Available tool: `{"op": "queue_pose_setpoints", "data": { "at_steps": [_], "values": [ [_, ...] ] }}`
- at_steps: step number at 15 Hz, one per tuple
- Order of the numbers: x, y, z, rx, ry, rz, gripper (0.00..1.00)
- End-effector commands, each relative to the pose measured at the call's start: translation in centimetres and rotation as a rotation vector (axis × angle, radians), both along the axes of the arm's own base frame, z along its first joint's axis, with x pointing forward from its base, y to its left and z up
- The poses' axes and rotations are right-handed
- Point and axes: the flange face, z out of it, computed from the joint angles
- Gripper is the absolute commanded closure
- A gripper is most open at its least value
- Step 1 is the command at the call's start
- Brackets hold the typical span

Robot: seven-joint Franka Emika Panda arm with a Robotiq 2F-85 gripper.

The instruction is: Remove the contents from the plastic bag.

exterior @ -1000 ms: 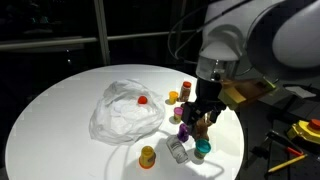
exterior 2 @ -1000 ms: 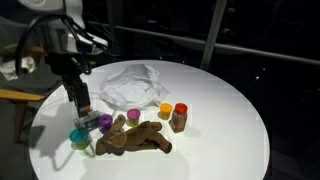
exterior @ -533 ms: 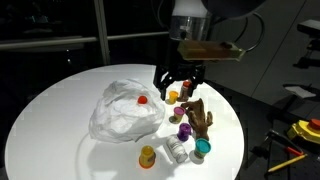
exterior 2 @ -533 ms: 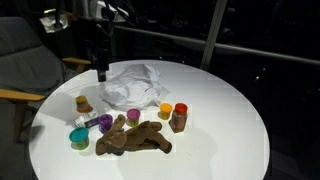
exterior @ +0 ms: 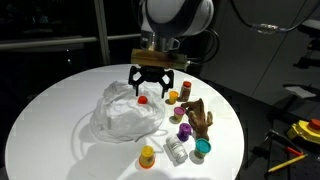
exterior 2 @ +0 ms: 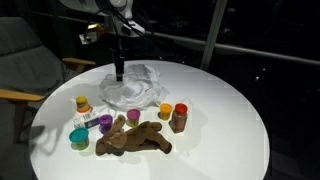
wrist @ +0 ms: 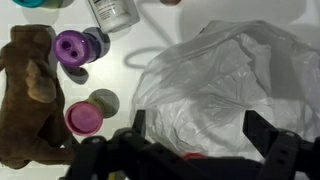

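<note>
My gripper shifts across the bag toward the bottom of the wrist view next, then lowers to the round red item (wrist: 193, 156), still outside its fingers.
A crumpled clear plastic bag (exterior: 124, 112) lies on the round white table; it shows in both exterior views (exterior 2: 133, 86) and fills the right of the wrist view (wrist: 225, 85). A red-capped item (exterior: 142, 100) shows inside it and peeks out near the jaws in the wrist view (wrist: 192, 157). My gripper (exterior: 153, 84) is open and empty, hovering over the bag's edge (exterior 2: 119, 71) with the fingers spread wide above the plastic (wrist: 198, 130).
Beside the bag lie a brown plush toy (exterior: 199, 117) (exterior 2: 133, 139) (wrist: 28, 95), several small coloured-lid jars (exterior 2: 165, 111) (wrist: 85, 118), a purple-lid jar (wrist: 72, 47), a yellow-lid jar (exterior: 148, 156) and a clear bottle (exterior: 177, 150). The table edge (exterior: 232, 150) is close by.
The arm has swung from the jars and plush toy over to the plastic bag. The gripper stays open and empty.
</note>
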Motion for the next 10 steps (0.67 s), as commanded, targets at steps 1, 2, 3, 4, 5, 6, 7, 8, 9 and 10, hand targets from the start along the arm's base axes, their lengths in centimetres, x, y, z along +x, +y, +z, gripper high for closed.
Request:
{"op": "queue_pose_setpoints", "data": {
  "at_steps": [1,2,3,4,5,6,7,8,9,10],
  "values": [
    [4.1,0.9,-2.8,-0.039,-0.051,-0.094,0.00],
    [4.8,0.7,-3.9,-0.049,-0.052,-0.114,0.00],
    [5.5,0.6,-4.7,-0.059,-0.055,-0.132,0.00],
    [6.3,0.2,-5.5,-0.070,-0.058,-0.152,0.00],
    [6.9,-0.1,-6.3,-0.076,-0.055,-0.172,0.00],
    [7.6,-0.6,-6.8,-0.084,-0.059,-0.191,0.00],
    [8.2,-1.2,-7.5,-0.094,-0.064,-0.208,0.00],
    [8.8,-1.5,-7.7,-0.093,-0.065,-0.227,0.00],
    [9.3,-2.0,-8.1,-0.100,-0.073,-0.242,0.00],
    [10.0,-2.4,-8.3,-0.099,-0.078,-0.262,0.00]
  ]
}}
